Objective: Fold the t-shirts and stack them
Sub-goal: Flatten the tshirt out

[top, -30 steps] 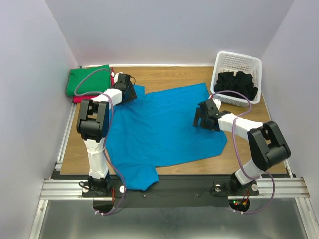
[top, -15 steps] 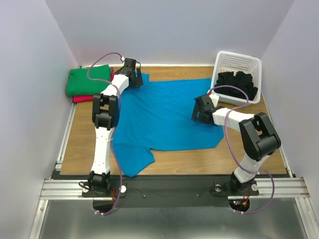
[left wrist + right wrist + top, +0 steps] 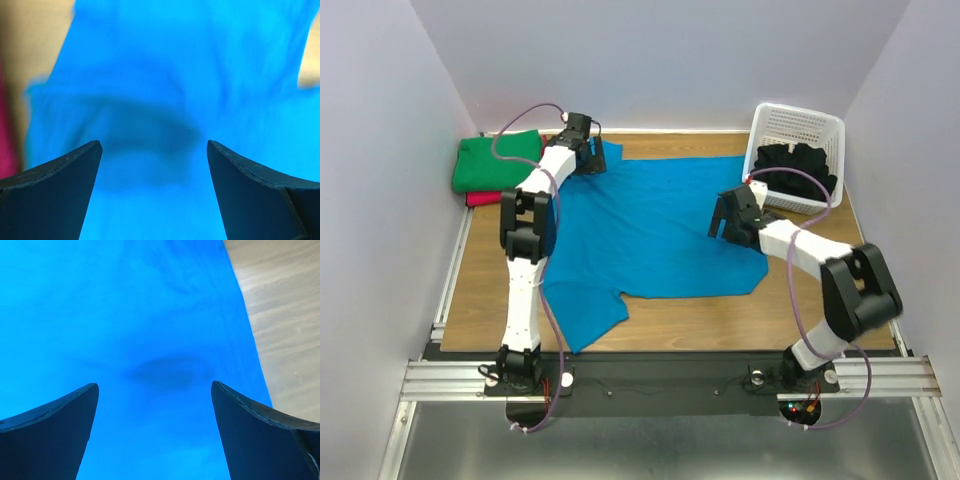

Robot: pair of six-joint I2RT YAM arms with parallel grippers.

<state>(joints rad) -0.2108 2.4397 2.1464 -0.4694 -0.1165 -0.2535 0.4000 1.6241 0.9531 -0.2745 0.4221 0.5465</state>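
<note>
The near sleeve still sticks out from the shirt's body, so my left gripper will next go back along the shirt's side and onto the near sleeve's hem (image 3: 601,335).
The turquoise-blue t-shirt (image 3: 640,235) lies spread on the wooden table (image 3: 820,310), one sleeve hanging toward the near left edge. My left gripper (image 3: 592,160) is open just above its far left corner; the cloth (image 3: 160,100) fills that wrist view. My right gripper (image 3: 730,218) is open and empty over the shirt's right edge, with cloth (image 3: 140,340) below and bare wood to the right. A folded green shirt (image 3: 495,160) lies on a red-pink one (image 3: 478,198) at the far left. Black shirts (image 3: 798,168) lie in the basket.
The white lattice basket (image 3: 800,125) stands at the far right corner. Grey walls close in the table on three sides. A metal rail (image 3: 660,378) runs along the near edge by the arm bases.
The shirt was dragged toward the far side and its left sleeve pulled in. My left arm stretched to the far left corner. My right gripper moved slightly toward the far side.
</note>
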